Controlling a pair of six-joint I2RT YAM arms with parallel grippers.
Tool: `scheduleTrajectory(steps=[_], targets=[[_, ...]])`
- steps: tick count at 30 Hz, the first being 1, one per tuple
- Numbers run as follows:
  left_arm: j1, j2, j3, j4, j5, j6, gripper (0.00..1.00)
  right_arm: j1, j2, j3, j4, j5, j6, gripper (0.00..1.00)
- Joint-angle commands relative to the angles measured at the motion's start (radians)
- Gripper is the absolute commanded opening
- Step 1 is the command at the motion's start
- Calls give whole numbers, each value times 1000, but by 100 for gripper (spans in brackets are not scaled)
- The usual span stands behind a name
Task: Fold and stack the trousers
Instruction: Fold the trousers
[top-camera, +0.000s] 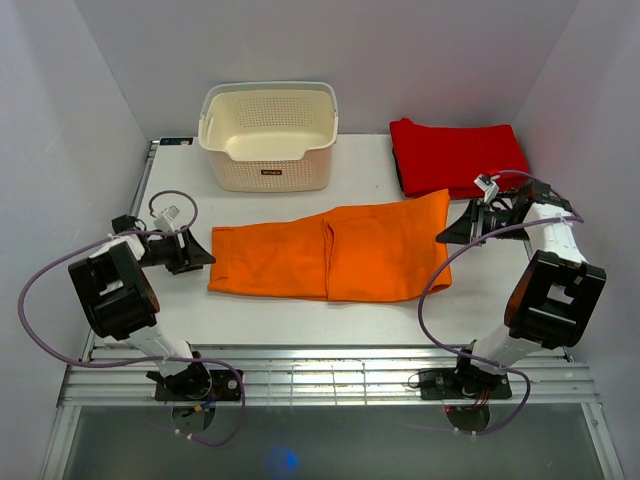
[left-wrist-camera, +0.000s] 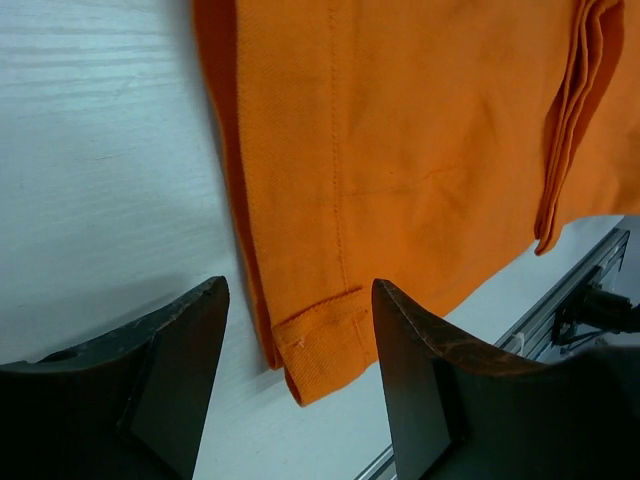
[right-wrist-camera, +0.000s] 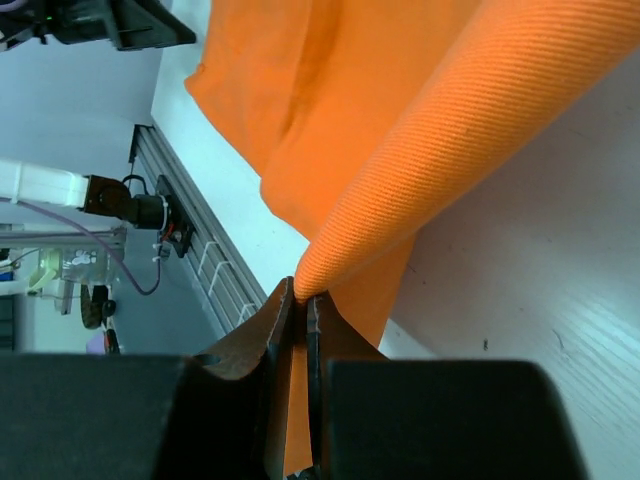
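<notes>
The trousers (top-camera: 330, 257) still lie stretched out long. My right gripper will next carry their pinched edge to the left in the top view and let it go on their hemmed end (top-camera: 222, 262).
The bright orange trousers (top-camera: 330, 257) lie across the middle of the table, with a fold seam near their centre. My left gripper (top-camera: 203, 257) is open at their left end; in the left wrist view the hemmed corner (left-wrist-camera: 320, 345) lies on the table between its two black fingers (left-wrist-camera: 420, 375), not gripped. My right gripper (top-camera: 447, 236) is shut on the right edge of the trousers; in the right wrist view the pinched cloth (right-wrist-camera: 420, 160) rises from its closed tips (right-wrist-camera: 300, 300) a little above the table.
A cream perforated basket (top-camera: 268, 135) stands at the back centre. A red folded cloth (top-camera: 455, 155) lies at the back right, just behind my right gripper. The table's metal front rail (top-camera: 330, 375) runs along the near edge.
</notes>
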Motion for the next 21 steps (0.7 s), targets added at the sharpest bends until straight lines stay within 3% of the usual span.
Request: scheduleTrajectory(steps=[1,9,17,19,21], targets=[[2,28,-7,97,-30,-118,69,47,-87,30,84,-133,138,8],[-48,55,-19,151,-89,-152,67,328,-191,-33,660,-2,601,8],[-61,167,8,179,-109,-222,31,619,-86,30,947,123,843,8],[-62,192,15,179,-96,-233,29,665,-40,50,1026,137,874,8],[-65,210,18,179,-88,-241,20,723,-4,89,1054,159,910,8]])
